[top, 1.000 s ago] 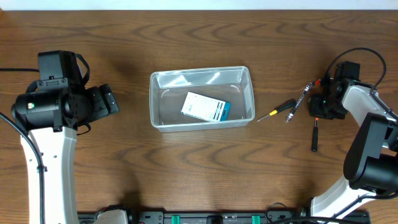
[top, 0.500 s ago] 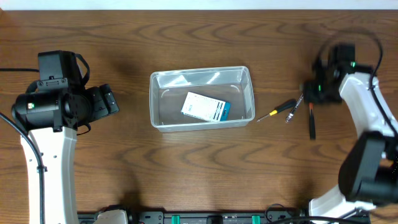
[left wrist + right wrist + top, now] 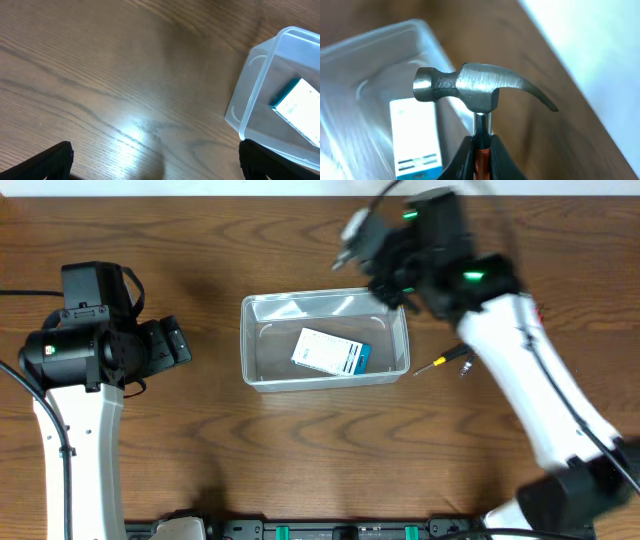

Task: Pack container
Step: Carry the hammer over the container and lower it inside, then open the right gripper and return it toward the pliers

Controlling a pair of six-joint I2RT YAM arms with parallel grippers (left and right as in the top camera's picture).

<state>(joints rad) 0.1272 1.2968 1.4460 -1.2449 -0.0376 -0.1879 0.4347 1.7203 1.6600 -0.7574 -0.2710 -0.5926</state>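
The robot's right gripper will next lower the hammer [image 3: 353, 227] to the left in the overhead view into the bin [image 3: 338, 319], partly onto the white box, and let go of it.
The container [image 3: 246, 340] is a clear plastic bin at the table's middle, with a white and teal box [image 3: 330, 352] lying inside. My right gripper [image 3: 385, 260] is shut on a hammer [image 3: 353, 227] and holds it in the air over the bin's far right corner. In the right wrist view the fingers [image 3: 481, 155] clamp the orange-and-steel handle below the steel claw head [image 3: 470, 87], with the bin [image 3: 380, 65] and box [image 3: 415, 135] beneath. My left gripper [image 3: 175, 342] is open and empty left of the bin, above bare wood [image 3: 157, 170]. The left wrist view also shows the bin [image 3: 250, 100].
A black-handled screwdriver [image 3: 445, 360] lies on the table right of the bin. A metal tool [image 3: 465, 366] next to it is partly hidden by my right arm. The table's far edge runs just behind the hammer.
My right arm has swung from the table's right side up and left with the hammer, to above the bin's far right corner. The left arm has not moved.
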